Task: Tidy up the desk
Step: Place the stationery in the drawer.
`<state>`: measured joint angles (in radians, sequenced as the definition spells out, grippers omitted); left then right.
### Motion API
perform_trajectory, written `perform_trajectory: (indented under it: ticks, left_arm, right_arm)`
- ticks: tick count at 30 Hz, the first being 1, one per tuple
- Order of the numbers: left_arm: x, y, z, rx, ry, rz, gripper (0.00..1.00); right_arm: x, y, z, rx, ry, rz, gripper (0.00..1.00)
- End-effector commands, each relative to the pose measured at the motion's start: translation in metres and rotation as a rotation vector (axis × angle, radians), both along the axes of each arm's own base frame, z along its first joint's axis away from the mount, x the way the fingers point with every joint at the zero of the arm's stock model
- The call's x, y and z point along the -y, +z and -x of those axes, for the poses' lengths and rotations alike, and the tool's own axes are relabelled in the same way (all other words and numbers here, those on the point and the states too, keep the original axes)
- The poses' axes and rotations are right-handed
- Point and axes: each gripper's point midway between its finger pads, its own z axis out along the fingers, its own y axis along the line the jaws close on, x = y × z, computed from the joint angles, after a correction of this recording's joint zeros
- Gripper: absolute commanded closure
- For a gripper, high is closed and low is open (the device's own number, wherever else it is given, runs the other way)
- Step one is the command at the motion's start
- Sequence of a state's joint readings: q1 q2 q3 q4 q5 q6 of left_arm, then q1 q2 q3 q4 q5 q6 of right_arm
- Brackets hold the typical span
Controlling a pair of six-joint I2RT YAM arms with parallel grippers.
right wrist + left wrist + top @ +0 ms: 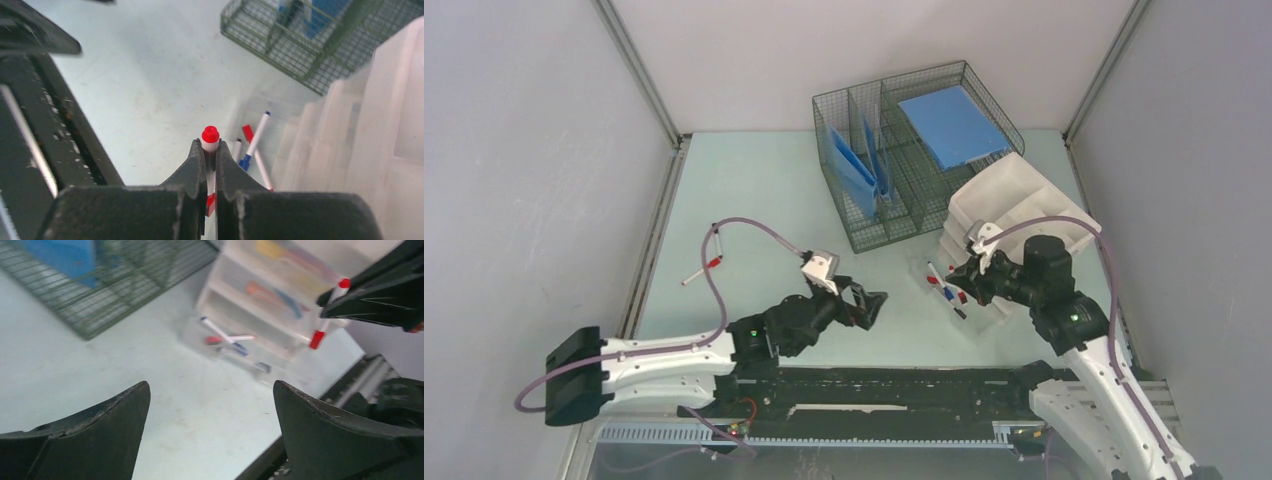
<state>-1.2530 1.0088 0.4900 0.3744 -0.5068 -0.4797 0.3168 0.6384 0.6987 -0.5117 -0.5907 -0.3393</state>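
The left gripper swings outward, to the left in the top view, and down onto the black-capped marker's white body (719,246) next, as this marker lies loose beyond the red-capped pen.
The desk (754,200) is a pale mint-green tabletop. My right gripper (210,148) is shut on a white marker with a red cap (210,136), held just above the clear front tray (946,300) of a white stepped organizer (1014,205). The left wrist view shows that same marker (327,314) pinched between the right arm's dark fingers. Blue and red pens (254,142) lie in the tray. Over bare desk at centre front, my left gripper (871,305) stands wide open with nothing between its fingers (107,425). Another red-capped pen (701,270) lies loose at the left.
A green wire basket (904,165) holding blue folders (952,125) stands at the back centre, right beside the organizer. Grey walls close in both sides. A black rail (874,385) runs along the near edge between the arm bases.
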Motion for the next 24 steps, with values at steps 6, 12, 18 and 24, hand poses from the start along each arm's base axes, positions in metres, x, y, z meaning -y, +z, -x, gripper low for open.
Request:
perform_trajectory:
  ticks: [6,12,18,24]
  left_arm:
    - [-0.089,-0.022,-0.030,-0.051,0.252,0.015,0.00]
    - [-0.122,-0.010,-0.040,-0.034,0.343,0.084,0.00]
    - [-0.141,-0.007,-0.049,-0.050,0.393,0.063,0.00]
    - [-0.159,-0.014,-0.065,-0.122,0.448,0.010,0.00]
  right_arm:
    - [0.028,-0.035,-0.038,0.033,-0.153,0.245,0.93]
    - [0.035,-0.050,-0.045,0.005,-0.196,0.286,0.79]
    - [0.038,-0.057,-0.046,-0.020,-0.210,0.299,0.45]
    - [0.019,-0.050,-0.021,-0.041,-0.055,0.237,0.30]
